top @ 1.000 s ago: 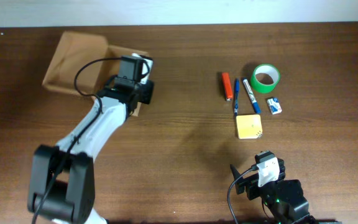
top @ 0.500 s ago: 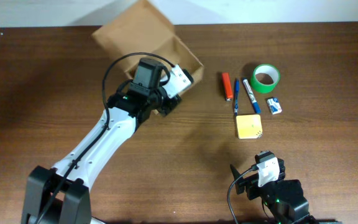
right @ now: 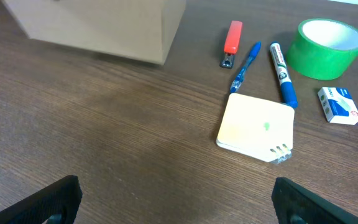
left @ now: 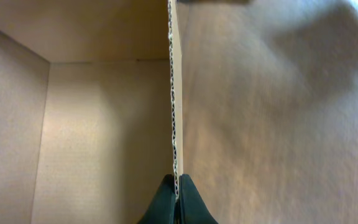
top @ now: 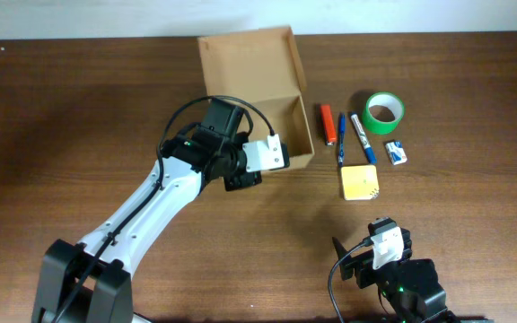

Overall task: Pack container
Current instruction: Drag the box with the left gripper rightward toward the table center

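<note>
I will pull the container's near side back toward the base with my left gripper, turning it slightly, and let it go on top of the table next, because the container sits crooked.
The container (top: 245,67) is a tan cardboard box, open, with its flap lid lying back toward the table's far edge. My left gripper (top: 285,158) is shut on its near wall. In the left wrist view the black jaws (left: 176,190) pinch the corrugated wall edge, with the container's empty inside (left: 98,137) to the left. My right gripper (top: 380,256) is open and empty near the front edge; the right wrist view shows its fingers (right: 179,202) wide apart over bare wood. The container's corner (right: 104,25) shows there too.
Right of the container lie an orange-red lighter-like item (top: 328,124), a blue pen (top: 340,137), a marker (top: 362,137), a green tape roll (top: 384,111), a small white-blue packet (top: 397,152) and a square yellow pad (top: 360,182). They also show in the right wrist view.
My left gripper has swung the container from the far left to the right, turning it. It is now held above the table beside the stationery. The right arm has not moved.
</note>
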Robot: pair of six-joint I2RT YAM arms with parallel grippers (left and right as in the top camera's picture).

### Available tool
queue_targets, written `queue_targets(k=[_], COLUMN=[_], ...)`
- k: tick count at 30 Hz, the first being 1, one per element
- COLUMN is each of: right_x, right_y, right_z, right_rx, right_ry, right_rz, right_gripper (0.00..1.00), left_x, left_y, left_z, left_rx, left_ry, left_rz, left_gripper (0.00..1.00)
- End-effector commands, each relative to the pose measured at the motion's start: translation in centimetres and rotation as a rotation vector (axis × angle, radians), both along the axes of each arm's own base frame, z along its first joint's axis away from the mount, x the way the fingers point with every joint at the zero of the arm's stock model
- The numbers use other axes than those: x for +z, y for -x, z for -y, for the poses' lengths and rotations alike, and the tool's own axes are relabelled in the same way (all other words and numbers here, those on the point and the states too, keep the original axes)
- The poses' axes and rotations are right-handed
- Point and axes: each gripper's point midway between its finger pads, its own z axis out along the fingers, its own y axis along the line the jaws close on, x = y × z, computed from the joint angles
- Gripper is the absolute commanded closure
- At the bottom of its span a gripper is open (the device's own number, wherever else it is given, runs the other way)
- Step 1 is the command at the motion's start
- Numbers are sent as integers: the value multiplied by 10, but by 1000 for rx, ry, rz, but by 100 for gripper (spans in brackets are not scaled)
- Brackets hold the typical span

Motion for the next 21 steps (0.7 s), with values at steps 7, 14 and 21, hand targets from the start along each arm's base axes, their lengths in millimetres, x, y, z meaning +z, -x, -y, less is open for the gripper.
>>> queue_targets(k=[7,14,21], right_x=[-1,-1,-1], right_y=[-1,-1,-1], right_z=[1,1,1], right_rx=[-13,-13,-13], right_ry=[-3,-3,-3], right_rz=[6,6,6], right_gripper=[1,1,1], left_x=[10,10,8], left_y=[10,4,3], left_z=[2,-9,-11], left_rx=[-144,-114,-122], left_ry=[11,43,102], left_rz=[34,11,-25], left_gripper=[99,98,98])
